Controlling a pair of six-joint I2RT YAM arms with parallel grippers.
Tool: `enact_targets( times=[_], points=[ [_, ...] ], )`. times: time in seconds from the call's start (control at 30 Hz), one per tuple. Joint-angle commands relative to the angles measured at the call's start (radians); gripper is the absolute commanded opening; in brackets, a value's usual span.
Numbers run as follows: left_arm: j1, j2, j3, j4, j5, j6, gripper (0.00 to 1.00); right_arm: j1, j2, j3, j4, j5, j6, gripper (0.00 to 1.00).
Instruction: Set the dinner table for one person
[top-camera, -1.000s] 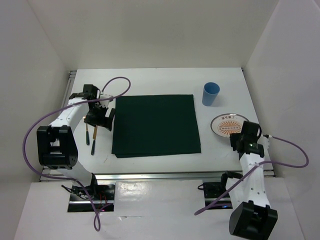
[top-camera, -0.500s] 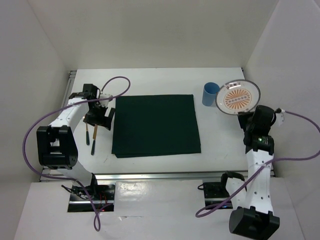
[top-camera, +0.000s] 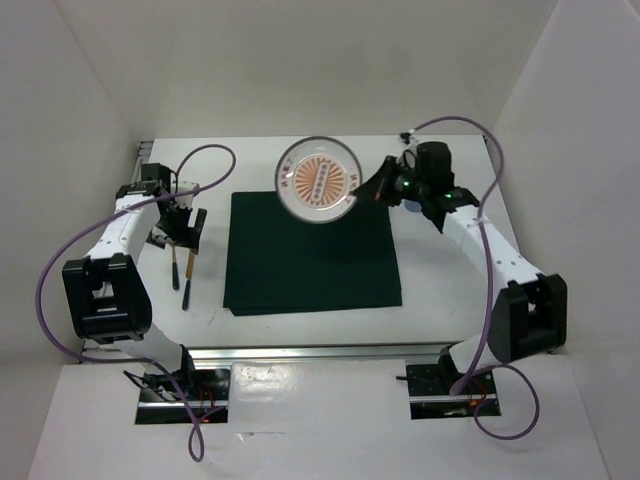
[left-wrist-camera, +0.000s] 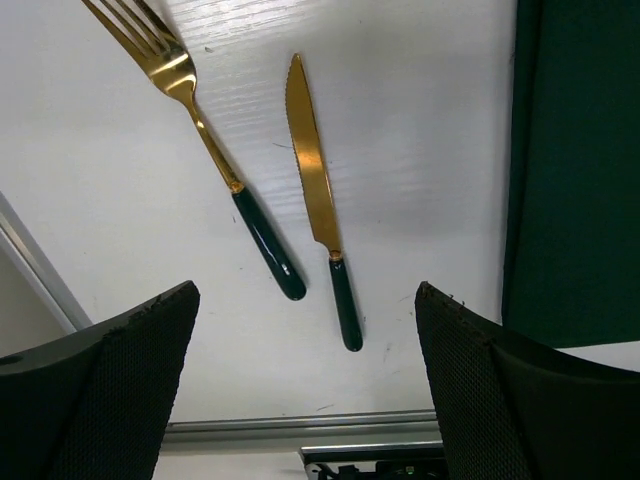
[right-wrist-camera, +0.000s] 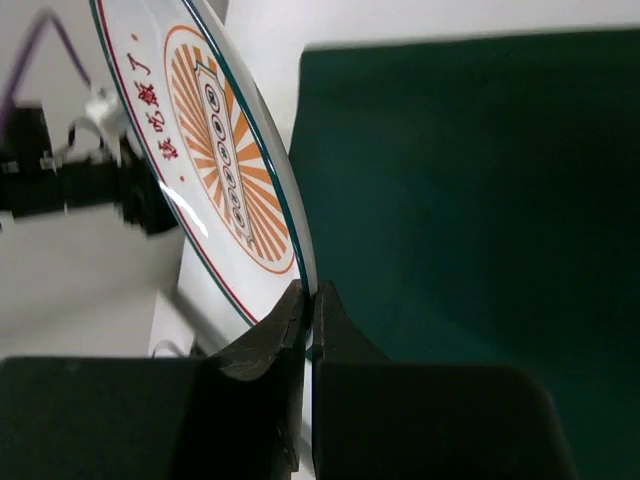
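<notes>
The right gripper carries the plate (top-camera: 319, 181) back and down onto the cloth's bare middle (top-camera: 313, 258) next and releases the plate's rim, as the plate hangs over the cloth's far edge.
My right gripper (top-camera: 366, 190) is shut on the rim of a white plate (top-camera: 319, 181) with an orange sunburst pattern and holds it in the air, tilted, over the far edge of the dark green cloth (top-camera: 312, 255). In the right wrist view the plate (right-wrist-camera: 200, 150) is pinched between my fingers (right-wrist-camera: 280, 325) above the cloth (right-wrist-camera: 470, 190). My left gripper (top-camera: 178, 228) is open and empty over a gold fork (left-wrist-camera: 200, 130) and a gold knife (left-wrist-camera: 315, 190) with dark green handles. They lie side by side on the white dinner table (top-camera: 450, 290), left of the cloth.
The blue cup is mostly hidden behind my right arm (top-camera: 470, 225) at the back right. An aluminium rail (top-camera: 300, 350) runs along the table's near edge and another along its left edge (top-camera: 138, 175). White walls stand on three sides.
My right arm has lifted the plate from the table's right side and swung it left, past the blue cup, to above the cloth's far edge. My left gripper has drawn back slightly to the left.
</notes>
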Motion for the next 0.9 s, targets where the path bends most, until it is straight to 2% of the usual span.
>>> enact_targets(
  times=[0.0,0.13,0.37,0.53,0.8,0.87],
  points=[
    [0.005,-0.024,-0.008,-0.022,-0.016,0.023,0.94,0.074,0.098,0.048,0.086,-0.141,-0.069,0.0],
    [0.005,-0.035,-0.057,-0.031,0.018,0.06,0.95,0.12,0.201,-0.056,0.186,-0.253,-0.065,0.0],
    [0.005,0.054,-0.095,-0.05,-0.037,0.06,0.94,0.172,0.364,-0.148,0.351,-0.364,-0.055,0.0],
    [0.005,0.067,-0.135,-0.04,-0.049,0.06,0.94,0.172,0.439,-0.171,0.312,-0.33,-0.064,0.0],
    [0.005,0.056,-0.155,-0.04,-0.06,0.06,0.94,0.099,0.364,-0.268,0.278,-0.273,-0.026,0.0],
    [0.005,0.065,-0.155,-0.04,-0.06,0.06,0.94,0.076,0.354,-0.298,0.313,-0.273,-0.012,0.0]
  ],
)
